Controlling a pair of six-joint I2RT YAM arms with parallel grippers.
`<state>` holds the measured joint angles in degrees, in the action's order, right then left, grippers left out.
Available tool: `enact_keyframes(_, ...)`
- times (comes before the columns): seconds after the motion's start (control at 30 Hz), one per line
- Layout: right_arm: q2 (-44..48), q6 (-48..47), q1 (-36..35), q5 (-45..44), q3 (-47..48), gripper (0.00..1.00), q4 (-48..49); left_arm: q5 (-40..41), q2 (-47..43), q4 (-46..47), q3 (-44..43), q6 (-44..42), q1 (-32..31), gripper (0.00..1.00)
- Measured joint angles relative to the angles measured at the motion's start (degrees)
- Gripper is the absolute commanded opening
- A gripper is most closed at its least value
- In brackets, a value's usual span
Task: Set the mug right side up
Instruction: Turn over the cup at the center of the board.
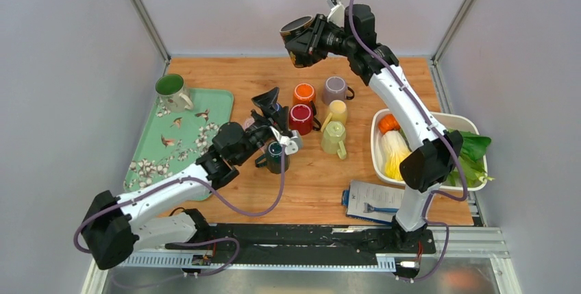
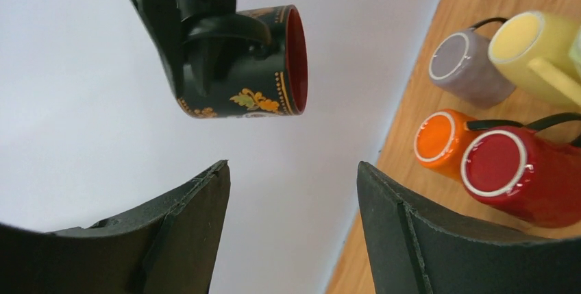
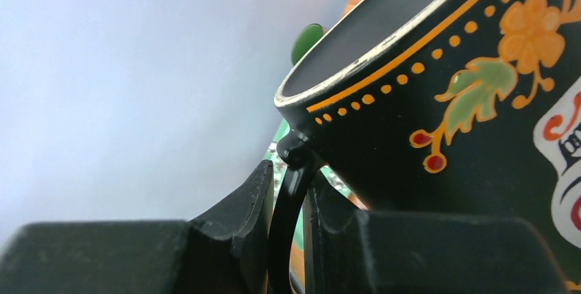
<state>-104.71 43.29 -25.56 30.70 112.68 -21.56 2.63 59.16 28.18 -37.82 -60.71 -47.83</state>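
The mug is hanging tilted sideways, so the robot's right gripper needs to go back and down next, turn the mug upright, and let go of it on bare tabletop by the dark green mug.
The mug (image 1: 299, 33) is black with gold dots and orange flowers. It hangs in the air above the table's far edge, turned upside down. In the left wrist view the mug (image 2: 240, 68) shows a red inside facing right. My right gripper (image 1: 316, 40) is shut on its thin black handle (image 3: 284, 218), which sits pinched at the right gripper (image 3: 288, 177), with the mug's body (image 3: 466, 81) up and to the right. My left gripper (image 1: 270, 102) is open and holds nothing. It points toward the held mug, and the left gripper (image 2: 293, 170) is well short of it.
Orange (image 1: 303, 93), red (image 1: 300, 118), purple (image 1: 335, 89), yellow (image 1: 337, 111), light green (image 1: 334, 137) and dark green (image 1: 277, 156) mugs cluster mid-table. A green mug (image 1: 171, 92) stands on the floral tray (image 1: 154, 164). A white basin (image 1: 378, 136) of vegetables and a leaflet (image 1: 373, 201) lie right.
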Motion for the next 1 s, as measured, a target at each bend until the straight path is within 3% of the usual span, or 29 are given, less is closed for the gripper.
enact_keyframes(0.27, 0.35, 10.49, -0.63, 2.47, -0.57, 0.0, 1.86, 1.16, 8.61, 11.63, -3.52, -13.35, -0.5, 0.76)
enact_keyframes(0.43, 3.15, 6.54, -0.63, 6.03, -9.86, 0.0, 4.85, 4.46, 6.84, 10.08, -4.15, -13.68, -0.57, 0.74)
enact_keyframes(0.6, 10.05, -5.35, 0.24, 13.73, -24.76, 0.0, 4.2, 7.17, -3.98, -2.08, -4.22, -8.22, -0.59, 0.74)
enact_keyframes(0.77, 18.12, -21.7, -0.17, 17.11, -31.91, 0.0, -7.39, 10.67, -13.79, -9.38, -4.07, -2.1, -0.59, 0.74)
enact_keyframes(0.87, 23.56, -36.48, -4.31, 12.44, -31.98, 0.0, -16.81, 13.57, -16.52, -12.57, -3.72, 2.05, -0.57, 0.74)
enact_keyframes(1.0, 30.97, -56.54, -17.35, 1.16, -33.14, 0.0, -26.16, 15.8, -18.86, -17.59, -2.64, 7.93, 0.17, 0.74)
